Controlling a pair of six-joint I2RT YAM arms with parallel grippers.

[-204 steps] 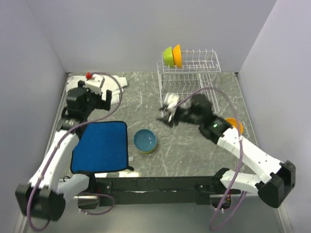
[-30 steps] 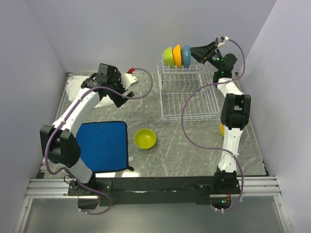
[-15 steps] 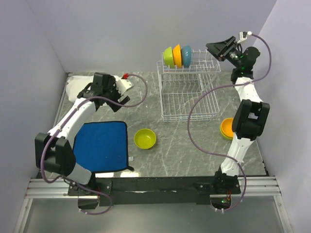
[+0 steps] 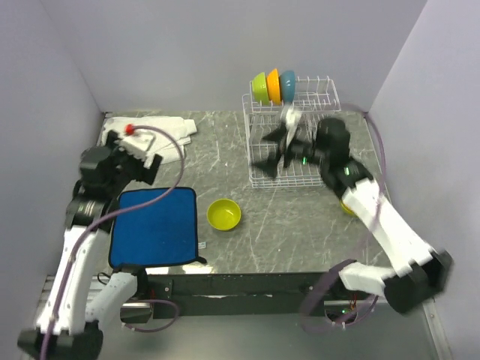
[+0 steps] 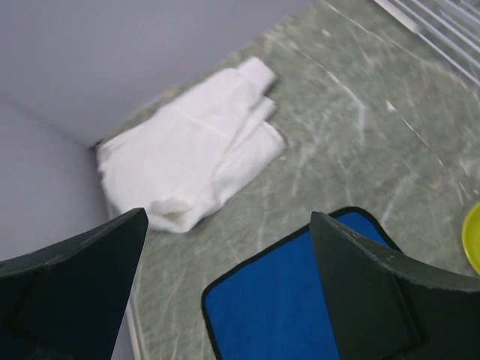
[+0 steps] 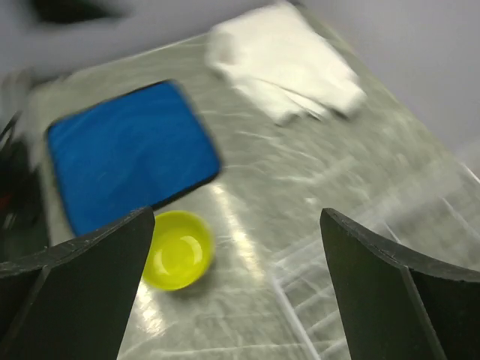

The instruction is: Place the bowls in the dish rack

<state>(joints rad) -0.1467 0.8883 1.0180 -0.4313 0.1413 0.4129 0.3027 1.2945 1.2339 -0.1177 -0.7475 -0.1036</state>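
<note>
The right gripper swings back and down onto the yellow bowl's near rim point(image 4: 227, 229) point(image 6: 166, 289) next, where bare tabletop leaves room. The yellow bowl sits below and back toward the base.
The white wire dish rack point(image 4: 324, 96) stands at the back right. A lime green bowl point(image 4: 259, 88), an orange bowl point(image 4: 274, 85) and a blue bowl point(image 4: 288, 85) stand on edge in its upper shelf. A yellow bowl point(image 4: 223, 214) sits on the table; it also shows in the right wrist view point(image 6: 178, 250). A sliver of another orange bowl point(image 4: 343, 204) shows behind my right arm. My right gripper point(image 4: 268, 150) point(image 6: 237, 214) is open and empty, blurred, over the rack's lower basket. My left gripper point(image 4: 152, 163) point(image 5: 229, 217) is open and empty above the mat's far edge.
A blue cloth mat point(image 4: 155, 226) point(image 5: 300, 292) lies at the front left. A folded white cloth point(image 4: 161, 127) point(image 5: 202, 142) lies at the back left corner. Grey walls close in the table on three sides.
My right arm has swung over the rack's lower basket. My left arm has drawn back from the white cloth toward the blue mat.
</note>
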